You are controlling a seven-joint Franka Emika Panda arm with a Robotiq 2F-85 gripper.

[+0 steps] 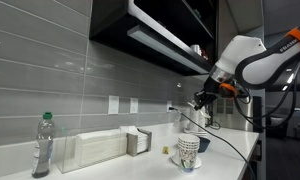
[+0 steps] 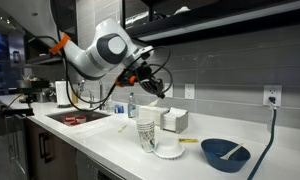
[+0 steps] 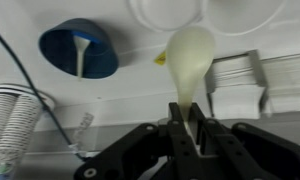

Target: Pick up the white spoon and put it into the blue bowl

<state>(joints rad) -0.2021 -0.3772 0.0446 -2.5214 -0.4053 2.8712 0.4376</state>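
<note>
The blue bowl (image 2: 225,154) (image 3: 60,45) is below, to the left in the wrist view, so the robot's gripper will next carry the spoon across and down into the bowl and let go of it.
In the wrist view my gripper (image 3: 188,118) is shut on the handle of a pale white spoon (image 3: 190,55), whose bowl points away from the jaws. The blue bowl (image 3: 60,45) lies on the counter to the upper left, apart from the held spoon, with another white spoon (image 3: 82,55) in it. In an exterior view the gripper (image 2: 150,86) hangs high above the counter, left of the blue bowl (image 2: 225,154). It also shows in an exterior view (image 1: 200,100) above a stack of cups.
A stack of patterned cups (image 2: 146,133) and a white plate (image 2: 170,151) stand under the gripper. Napkin holders (image 2: 174,120), a water bottle (image 1: 44,145), a sink (image 2: 75,117), overhead cabinets (image 1: 160,30) and a cable (image 3: 30,85) are nearby.
</note>
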